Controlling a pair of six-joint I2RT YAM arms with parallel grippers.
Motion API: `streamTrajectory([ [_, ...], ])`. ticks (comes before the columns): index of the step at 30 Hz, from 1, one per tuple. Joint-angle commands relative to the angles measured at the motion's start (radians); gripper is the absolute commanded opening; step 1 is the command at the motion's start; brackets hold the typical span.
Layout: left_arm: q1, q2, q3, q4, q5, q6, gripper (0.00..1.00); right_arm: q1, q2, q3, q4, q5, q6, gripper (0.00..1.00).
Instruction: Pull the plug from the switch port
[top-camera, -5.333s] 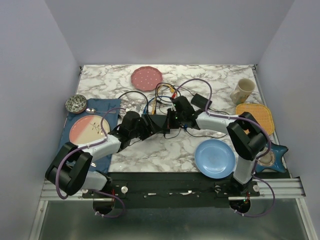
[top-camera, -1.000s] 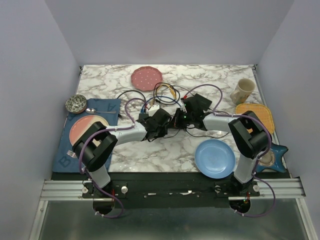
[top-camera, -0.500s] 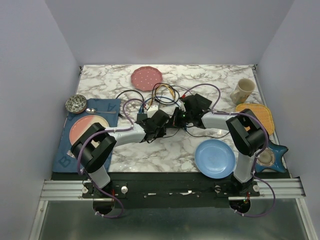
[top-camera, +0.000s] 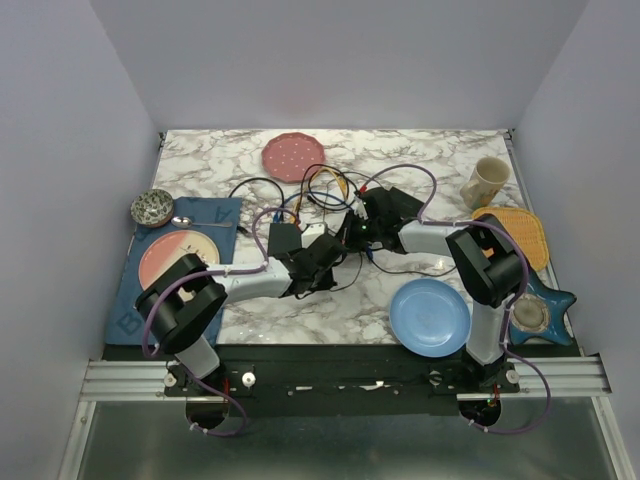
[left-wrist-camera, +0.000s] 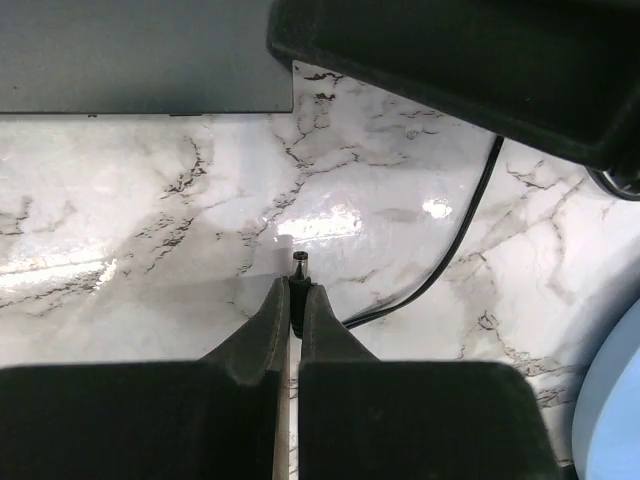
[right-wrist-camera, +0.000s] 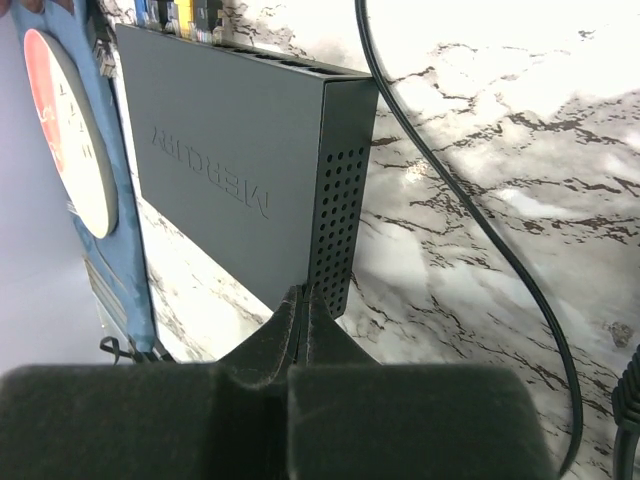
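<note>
I should carry the unplugged plug outward, left in the top view, and release it from my left gripper on the marble by the blue mat.
The switch (right-wrist-camera: 230, 170) is a flat dark box with a vented side, and coloured cables sit in its far ports (right-wrist-camera: 180, 15). From above, the switch (top-camera: 283, 240) lies mid-table, partly under the arms. My left gripper (left-wrist-camera: 295, 290) is shut on the plug (left-wrist-camera: 298, 266), a small barrel plug with its metal tip bare over the marble, apart from the switch (left-wrist-camera: 140, 55). Its black cable (left-wrist-camera: 460, 240) trails to the right. My right gripper (right-wrist-camera: 304, 292) is shut and empty, with its tips against the switch's near corner. From above, the left gripper (top-camera: 328, 250) and right gripper (top-camera: 350, 228) sit close together.
A blue plate (top-camera: 429, 316) lies near right and a pink dotted plate (top-camera: 294, 156) at the back. A mug (top-camera: 485, 182) and an orange mat (top-camera: 510, 232) are on the right. A bowl (top-camera: 152, 207) and a pink plate (top-camera: 178, 257) on a blue mat are on the left. Loose cables (top-camera: 325, 190) loop behind the switch.
My left gripper has drawn back toward the near side with the plug in it, uncovering more of the switch. My right gripper has stayed at the switch.
</note>
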Motion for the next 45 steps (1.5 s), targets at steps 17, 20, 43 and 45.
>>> streamTrajectory([
  [17, 0.040, -0.326, 0.062, -0.300, -0.251, 0.022, 0.00, -0.010, -0.458, -0.184, -0.138, 0.276, -0.161, 0.75],
  [20, 0.115, -0.346, 0.124, -0.306, -0.226, 0.070, 0.00, -0.010, -0.525, -0.218, -0.138, 0.287, -0.169, 0.75],
  [43, 0.604, 0.218, 0.730, -0.331, -0.013, 0.094, 0.04, -0.010, -0.571, -0.316, -0.119, 0.259, -0.229, 0.72],
  [45, 0.627, 0.275, 0.763, -0.357, -0.007, 0.099, 0.11, -0.010, -0.558, -0.306, -0.119, 0.253, -0.229, 0.72],
])
